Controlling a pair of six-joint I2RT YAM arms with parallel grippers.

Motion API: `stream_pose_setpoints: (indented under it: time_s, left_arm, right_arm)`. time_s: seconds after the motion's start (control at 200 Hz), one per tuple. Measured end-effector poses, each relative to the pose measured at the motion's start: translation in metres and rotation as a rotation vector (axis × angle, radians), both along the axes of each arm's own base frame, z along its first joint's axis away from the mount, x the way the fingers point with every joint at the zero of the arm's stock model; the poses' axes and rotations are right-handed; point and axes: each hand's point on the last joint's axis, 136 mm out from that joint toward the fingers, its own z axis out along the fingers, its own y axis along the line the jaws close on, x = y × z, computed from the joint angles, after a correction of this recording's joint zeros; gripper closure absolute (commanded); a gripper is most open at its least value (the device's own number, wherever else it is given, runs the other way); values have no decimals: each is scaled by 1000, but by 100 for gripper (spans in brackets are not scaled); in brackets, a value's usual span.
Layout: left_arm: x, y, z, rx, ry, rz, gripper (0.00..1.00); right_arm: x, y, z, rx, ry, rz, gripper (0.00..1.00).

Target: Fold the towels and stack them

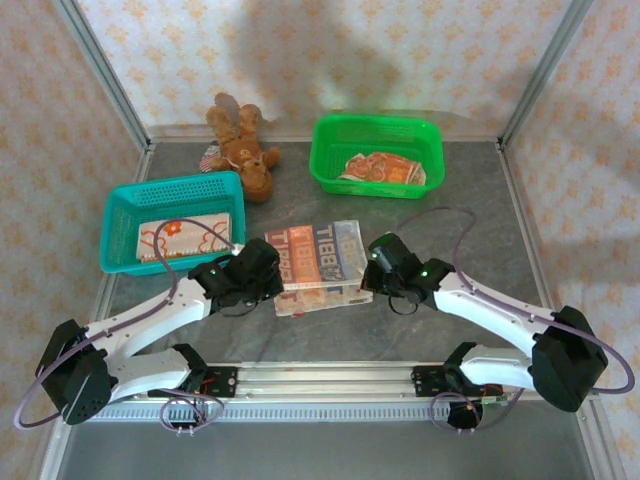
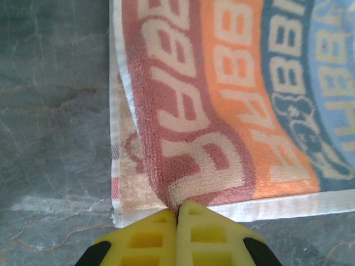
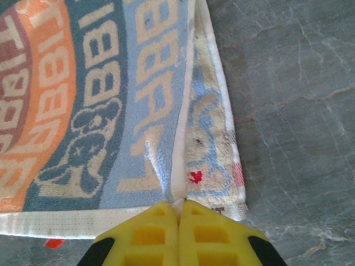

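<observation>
The lower layer is still uncovered at its near edge, so the robot's right hand will move back and down and let go of the white hem (image 3: 180,160) there.
A striped towel (image 1: 318,262) with pale lettering in red-brown, orange, dark blue and light blue bands lies folded on the grey table between the two arms. My left gripper (image 1: 271,284) is at its near left corner. In the left wrist view the yellow fingers (image 2: 155,238) are shut on a pinch of the red-brown band (image 2: 183,138). My right gripper (image 1: 372,274) is at the near right corner, its yellow fingers (image 3: 205,235) shut on the upper layer's white hem (image 3: 180,160). Another towel (image 1: 380,168), orange, lies crumpled in the green basket (image 1: 330,170). A cream towel (image 1: 185,236) with orange flower outlines lies flat in the teal basket (image 1: 120,215).
A brown teddy bear (image 1: 243,145) lies at the back between the two baskets. Metal frame posts and patterned walls close in the table's left, right and back. A rail (image 1: 320,385) with both arm bases runs along the near edge.
</observation>
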Motion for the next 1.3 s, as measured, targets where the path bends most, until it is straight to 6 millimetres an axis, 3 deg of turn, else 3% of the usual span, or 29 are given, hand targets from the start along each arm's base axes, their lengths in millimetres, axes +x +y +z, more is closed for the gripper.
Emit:
stream_pose_setpoints:
  time_s: [0.195,0.225,0.27,0.35,0.39,0.425,0.56,0.676,0.796,0.911,1.116,1.296]
  left_arm:
    - [-15,-4,-37,30,87,-20,100]
    - [-18,-4,-43,40,101,-23,98]
    - [-21,-4,-49,51,116,-29,83]
    - [-25,-5,-55,59,132,-34,39]
    - [-26,-4,-56,61,136,-31,27]
    - [-25,-4,-56,63,134,-29,26]
    - [-21,0,-48,101,129,-37,33]
    - [7,-5,-31,109,93,-28,47]
    - [40,-8,-23,127,66,-34,73]
    - [64,-14,-32,170,71,-60,90]
    - [69,-22,-77,236,155,-138,92]
    - [71,-40,-75,208,114,-176,92]
  right_arm:
    - [-12,0,-27,-22,57,18,100]
    - [-15,0,-33,-32,70,26,96]
    - [-20,0,-41,-44,88,33,82]
    - [-27,-2,-51,-59,117,39,62]
    - [-28,-2,-53,-66,122,44,57]
    - [-29,-3,-54,-70,124,44,56]
    - [-26,-5,-48,-101,106,64,59]
    - [-6,6,-29,-132,48,97,70]
    - [23,28,-16,-158,0,130,85]
    - [46,46,-25,-194,-5,164,93]
    - [59,37,-63,-255,57,150,96]
    - [50,25,-71,-232,45,113,98]
